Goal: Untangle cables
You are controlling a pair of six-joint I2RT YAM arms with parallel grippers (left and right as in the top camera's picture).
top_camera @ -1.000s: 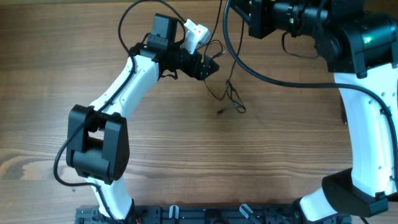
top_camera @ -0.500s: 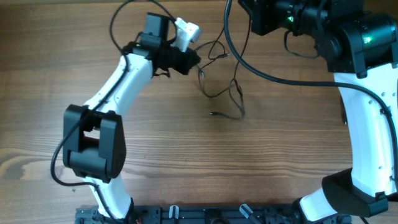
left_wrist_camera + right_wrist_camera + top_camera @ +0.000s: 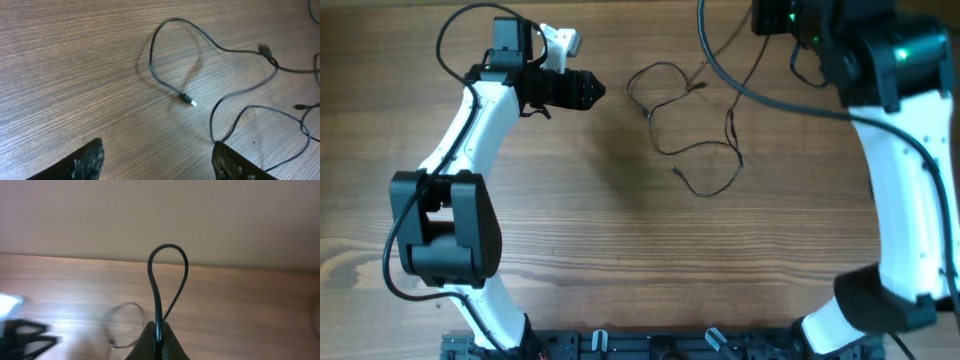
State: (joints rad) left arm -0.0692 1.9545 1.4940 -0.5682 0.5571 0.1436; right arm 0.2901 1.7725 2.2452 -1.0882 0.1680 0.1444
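Observation:
The right gripper tips its fingers down next, lowers them to the bare wood below it beside the loose cables and releases the cable held aloft.
The cables [image 3: 666, 152] lie as loose thin black strands spread over the wooden table, right of centre at the back. My left gripper [image 3: 594, 92] points at them from the left, clear of them, open and empty. In the left wrist view the left gripper [image 3: 159, 148] frames bare wood, and a strand with a small plug tip [image 3: 192, 103] lies ahead of it. My right gripper [image 3: 159, 336] is shut on one cable, which stands up above the fingers in a narrow loop [image 3: 167, 248]. In the overhead view the right gripper is hidden at the top edge.
The right arm [image 3: 910, 130] runs down the right side, with its thick black arm cable [image 3: 770, 98] arching over the back of the table. The left arm's elbow [image 3: 440, 225] sits at the left. A black rail [image 3: 650, 345] lines the front edge.
My left gripper has let go and drawn back to the left, away from the strands. The cables have shifted right and spread into wider loops as the right arm pulled away.

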